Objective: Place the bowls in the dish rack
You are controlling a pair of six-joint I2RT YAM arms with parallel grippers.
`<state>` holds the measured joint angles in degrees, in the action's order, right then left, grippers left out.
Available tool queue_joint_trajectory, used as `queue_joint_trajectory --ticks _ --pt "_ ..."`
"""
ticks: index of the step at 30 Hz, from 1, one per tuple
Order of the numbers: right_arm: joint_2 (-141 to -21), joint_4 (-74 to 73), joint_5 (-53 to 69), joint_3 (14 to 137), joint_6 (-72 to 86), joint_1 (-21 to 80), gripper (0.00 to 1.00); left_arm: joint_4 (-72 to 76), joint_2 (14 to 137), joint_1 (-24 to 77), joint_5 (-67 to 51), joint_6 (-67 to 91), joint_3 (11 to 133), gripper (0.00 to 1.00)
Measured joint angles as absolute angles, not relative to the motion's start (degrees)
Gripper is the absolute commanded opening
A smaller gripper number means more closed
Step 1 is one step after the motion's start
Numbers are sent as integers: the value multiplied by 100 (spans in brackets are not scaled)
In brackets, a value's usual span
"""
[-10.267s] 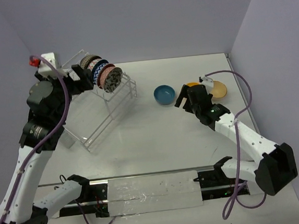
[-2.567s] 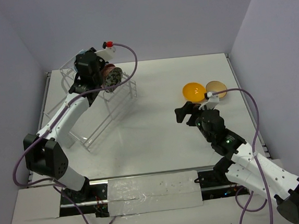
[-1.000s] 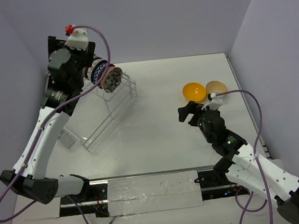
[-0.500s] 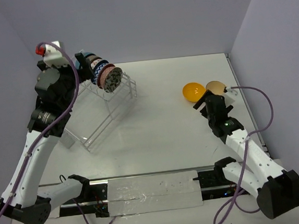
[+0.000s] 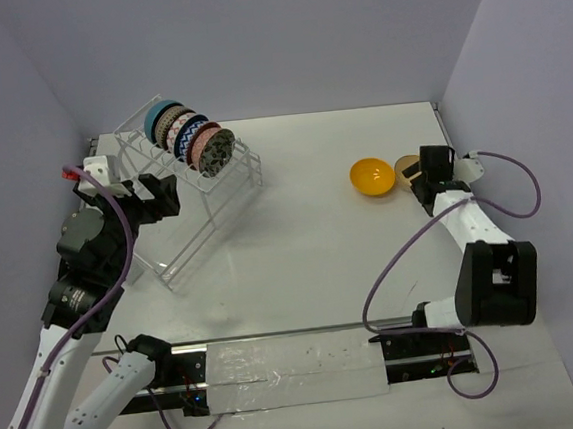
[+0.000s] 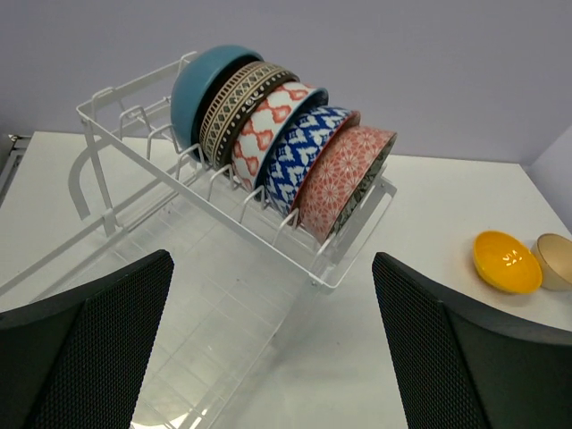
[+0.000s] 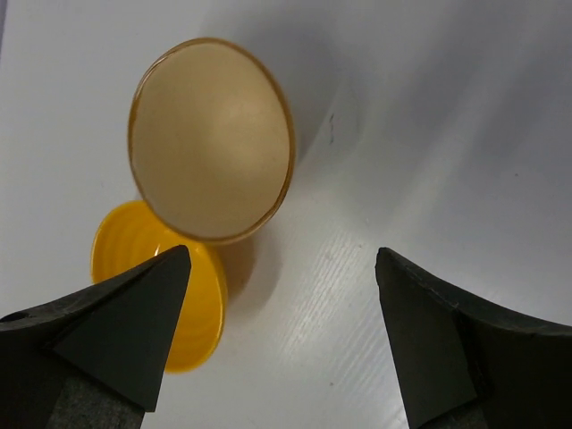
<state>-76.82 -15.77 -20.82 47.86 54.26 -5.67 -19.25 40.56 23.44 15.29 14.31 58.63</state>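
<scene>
Next, my right gripper lowers its open fingers astride the tan bowl's near rim and closes. That rim lies below it with room alongside.
The dish rack (image 5: 231, 179) of white wire stands at the back left. Several bowls stand on edge in its top tier, from a teal one (image 6: 201, 89) to a salmon patterned one (image 6: 344, 179). My left gripper (image 5: 160, 198) hangs open and empty just left of the rack, apart from it; its black pads (image 6: 85, 344) frame the rack's lower tier. An orange-yellow bowl (image 5: 373, 176) and a tan bowl (image 7: 212, 138) sit side by side at the far right. My right gripper (image 7: 281, 331) is open over bare table just beside the tan bowl, holding nothing.
The rack's clear lower tray (image 5: 184, 249) reaches toward the table's middle. The right wall (image 5: 518, 104) rises close behind the right arm, whose purple cable (image 5: 509, 180) loops beside it. The arms' base rail (image 5: 299, 359) runs along the near edge.
My left gripper has drawn back from the rack's top, down and to the near left. My right arm has swung to the far right, up to the tan bowl, its jaws narrowing slightly.
</scene>
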Motion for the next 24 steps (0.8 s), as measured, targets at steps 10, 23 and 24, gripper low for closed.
queue_joint_trajectory --ticks 10,23,24 --pt "-8932 -1332 -1970 5144 5861 -985 80 -1957 3986 2344 1216 1431 5631 99" --pt "-9555 -921 -1745 5360 5913 -1166 51 -1959 4261 2344 819 1542 5631 99" --pt "-9572 -906 -1739 5360 5913 -1166 48 -1959 4268 2344 790 1568 5631 99"
